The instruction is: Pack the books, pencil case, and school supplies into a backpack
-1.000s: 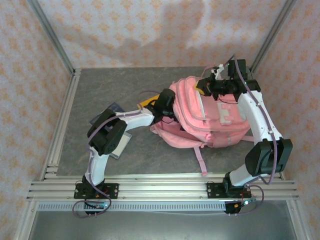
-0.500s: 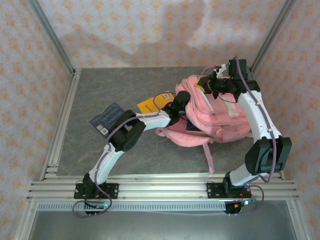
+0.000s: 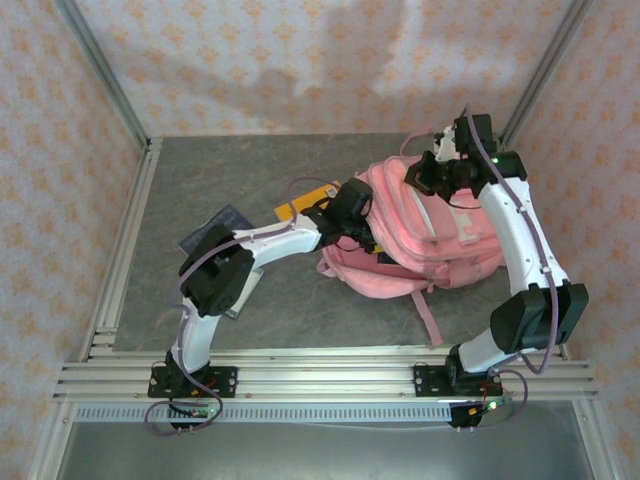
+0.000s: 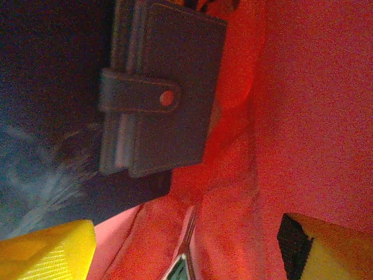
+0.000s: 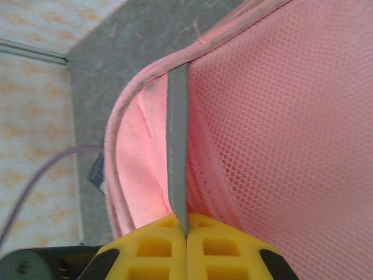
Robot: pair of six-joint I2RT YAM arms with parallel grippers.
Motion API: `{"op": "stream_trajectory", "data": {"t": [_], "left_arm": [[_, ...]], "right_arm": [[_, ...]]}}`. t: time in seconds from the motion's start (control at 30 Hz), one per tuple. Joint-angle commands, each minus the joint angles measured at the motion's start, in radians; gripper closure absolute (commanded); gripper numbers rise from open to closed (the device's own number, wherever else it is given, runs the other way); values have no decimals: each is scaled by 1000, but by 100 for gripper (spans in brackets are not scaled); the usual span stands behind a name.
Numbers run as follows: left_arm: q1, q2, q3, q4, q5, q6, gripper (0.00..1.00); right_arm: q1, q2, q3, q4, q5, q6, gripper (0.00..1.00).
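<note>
I will lower the backpack's raised top edge over the backpack's opening point(image 3: 362, 262) with my right gripper and release its grey trim, since the snap-flap case is already inside.
The pink backpack point(image 3: 440, 240) lies on its side at the right of the table, its mouth facing left. My left gripper point(image 4: 186, 256) is inside that mouth, open, its yellow fingers point(image 4: 46, 254) wide apart over red lining with nothing between them. Ahead of it, inside, a dark grey snap-flap case point(image 4: 157, 93) rests on a navy book point(image 4: 46, 128). My right gripper point(image 5: 186, 230) is shut on the backpack's grey trim point(image 5: 178, 146) at the top edge. On the table lie an orange-yellow book point(image 3: 300, 200), partly behind the left arm, and a dark blue checked book point(image 3: 225, 220).
Metal frame posts point(image 3: 100, 70) and patterned walls enclose the grey table point(image 3: 220, 170). A pink strap point(image 3: 432, 325) trails from the backpack toward the near rail. Bare tabletop lies at the back left and in front of the backpack.
My left gripper has gone from nearly shut to wide open after pushing into the backpack's mouth, then drawn back slightly. The backpack has shifted right and its top is held higher.
</note>
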Motion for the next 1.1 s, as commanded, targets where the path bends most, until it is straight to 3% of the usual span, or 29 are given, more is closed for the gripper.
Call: {"op": "stream_trajectory", "data": {"t": [0.0, 0.23, 0.37, 0.47, 0.5, 0.57, 0.7, 0.87, 1.07], "left_arm": [[28, -82, -49, -139, -18, 107, 17], [76, -227, -59, -417, -90, 262, 18], [122, -341, -118, -545, -182, 311, 21], [165, -437, -179, -670, -321, 324, 22], [184, -463, -201, -700, -353, 323, 22], [240, -524, -263, -753, -415, 305, 22], [378, -608, -383, -814, -475, 289, 22], [559, -615, -473, -822, -525, 321, 24], [630, -447, -460, -804, -543, 400, 34]], "right_arm": [[-2, -50, 19, -62, 176, -96, 100], [20, -80, -66, -25, 412, -70, 100], [43, -62, -89, -9, 569, -75, 100], [75, -31, -97, 11, 618, -80, 100], [90, -17, -98, 14, 634, -77, 95], [131, 22, -82, -8, 725, -58, 66], [232, 45, -45, -22, 890, -101, 48], [403, 28, -14, -1, 1008, -192, 49], [557, -6, -101, 73, 931, -169, 56]]}}
